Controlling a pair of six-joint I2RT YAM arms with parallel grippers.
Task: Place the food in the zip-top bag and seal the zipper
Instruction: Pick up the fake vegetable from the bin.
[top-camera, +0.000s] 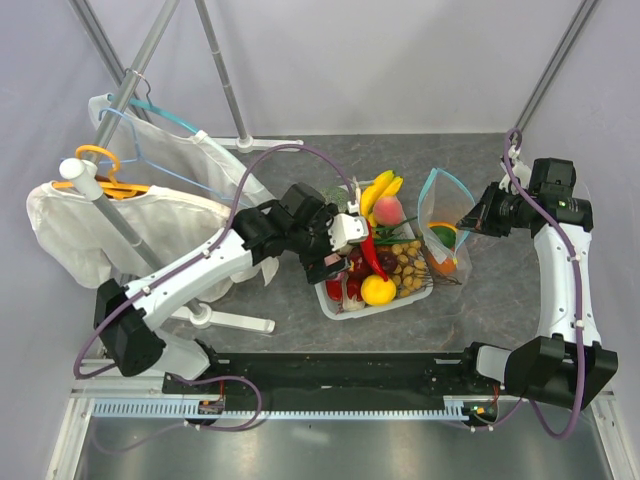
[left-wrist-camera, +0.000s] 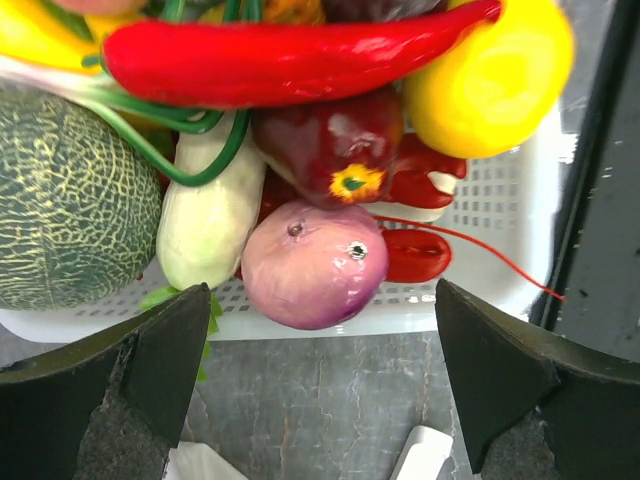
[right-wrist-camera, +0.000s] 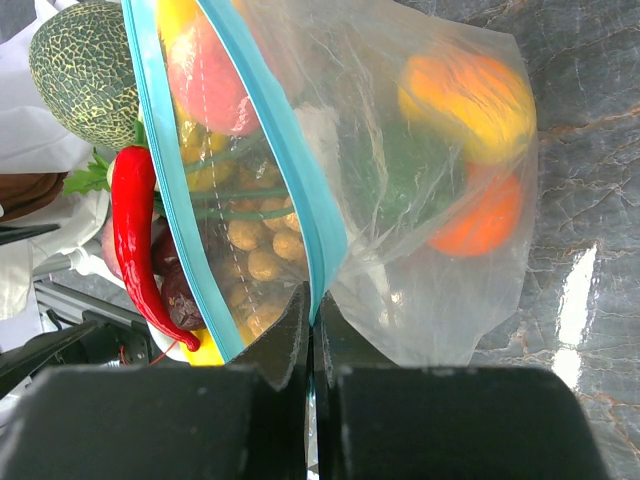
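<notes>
I will lower my left gripper over the pink-purple toy onion (top-camera: 331, 259), lined up between the open fingers, and close on its round sides.
The clear zip-top bag (top-camera: 444, 232) stands open right of the white tray, its teal zipper (right-wrist-camera: 285, 150) spread apart. Inside it lie an orange, a yellow-orange piece (right-wrist-camera: 470, 95) and a green lime (top-camera: 441, 235). My right gripper (right-wrist-camera: 312, 318) is shut on one side of the teal zipper strip and holds the bag's mouth up. My left gripper (left-wrist-camera: 318, 385) is open and empty, low over the table just before the tray's near rim, facing a purple onion (left-wrist-camera: 312, 262). More toy food fills the tray: red chili (left-wrist-camera: 290, 55), lemon (left-wrist-camera: 490, 80), melon (left-wrist-camera: 70, 200).
The white tray (top-camera: 392, 300) sits mid-table with bananas (top-camera: 380, 190) and a peach at its far end. A rack with white garments and a light-blue hanger (top-camera: 150, 150) stands at the left. A black rail runs along the near edge.
</notes>
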